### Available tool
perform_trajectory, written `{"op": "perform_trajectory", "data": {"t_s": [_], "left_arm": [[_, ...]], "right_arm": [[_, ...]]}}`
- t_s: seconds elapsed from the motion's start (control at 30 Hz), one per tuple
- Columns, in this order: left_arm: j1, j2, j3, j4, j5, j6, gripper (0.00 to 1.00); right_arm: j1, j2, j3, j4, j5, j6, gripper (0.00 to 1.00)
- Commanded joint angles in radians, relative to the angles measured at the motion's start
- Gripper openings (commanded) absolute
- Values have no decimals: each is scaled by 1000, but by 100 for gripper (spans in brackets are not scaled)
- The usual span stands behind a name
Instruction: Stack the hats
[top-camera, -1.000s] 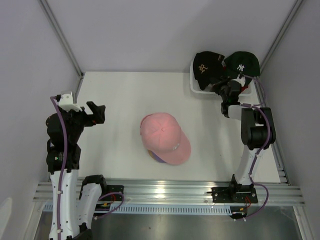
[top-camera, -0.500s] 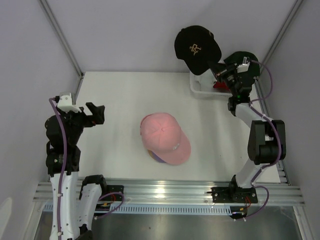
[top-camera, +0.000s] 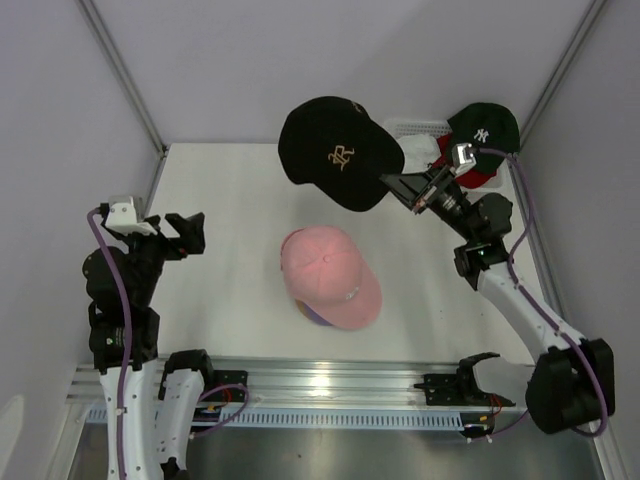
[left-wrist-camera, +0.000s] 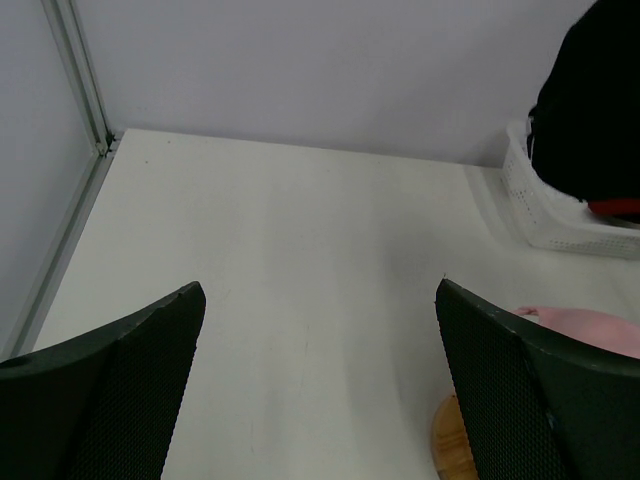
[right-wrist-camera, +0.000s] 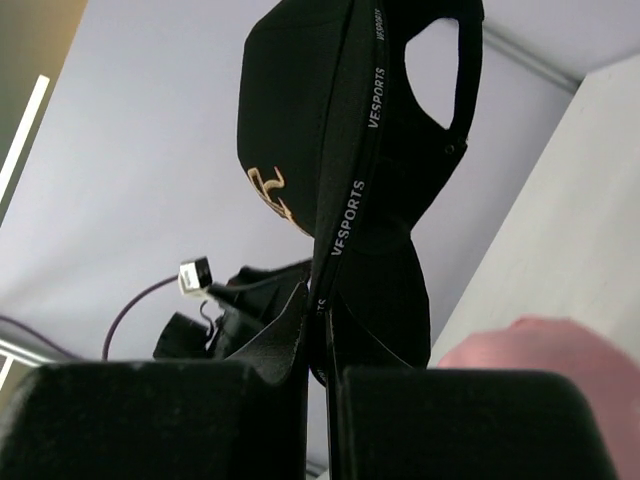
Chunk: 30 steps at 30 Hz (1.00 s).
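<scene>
The black cap (top-camera: 335, 152) goes back and down with my right gripper onto the pink cap's top (top-camera: 324, 262) next. It is released there, since that top lies below and back of it, uncovered and facing up.
My right gripper (top-camera: 392, 183) is shut on the rim of a black cap (top-camera: 335, 152) with a gold logo and holds it in the air above the table, up and right of the pink cap (top-camera: 328, 276). The right wrist view shows the black cap (right-wrist-camera: 340, 150) clamped between my fingers at its edge, and a bit of the pink cap (right-wrist-camera: 555, 355). A purple edge (top-camera: 315, 316) shows under the pink cap. A dark green cap (top-camera: 484, 126) and a red one (top-camera: 478, 178) lie in the basket. My left gripper (top-camera: 188, 232) is open and empty at the left.
The white mesh basket (top-camera: 415, 127) stands at the back right corner; it also shows in the left wrist view (left-wrist-camera: 545, 205). The brim of another cap (left-wrist-camera: 448, 450) peeks out under the pink cap. Grey walls enclose the table on three sides.
My right gripper has lifted the black cap out of the basket and carried it left and forward toward the pink cap. The left arm has barely moved.
</scene>
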Motion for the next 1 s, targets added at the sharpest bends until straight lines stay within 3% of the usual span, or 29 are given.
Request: {"op": "perform_trajectory", "data": {"t_s": [0.0, 0.13, 0.27, 0.43, 0.77, 0.97], "left_arm": [[10, -41, -6, 51, -38, -10, 100], [10, -61, -10, 57, -59, -13, 99], [10, -66, -15, 63, -78, -18, 100], [10, -63, -13, 62, -79, -22, 100], [10, -60, -13, 59, -65, -24, 99], [12, -57, -10, 56, -58, -24, 100]], "right_arm": [[64, -187, -64, -149, 42, -33, 0], [118, -396, -159, -293, 121, -37, 0], [126, -561, -205, -548, 141, -44, 0], [170, -699, -321, -636, 141, -13, 0], [227, -717, -418, -570, 138, 42, 0], [259, -691, -495, -326, 165, 232, 0]]}}
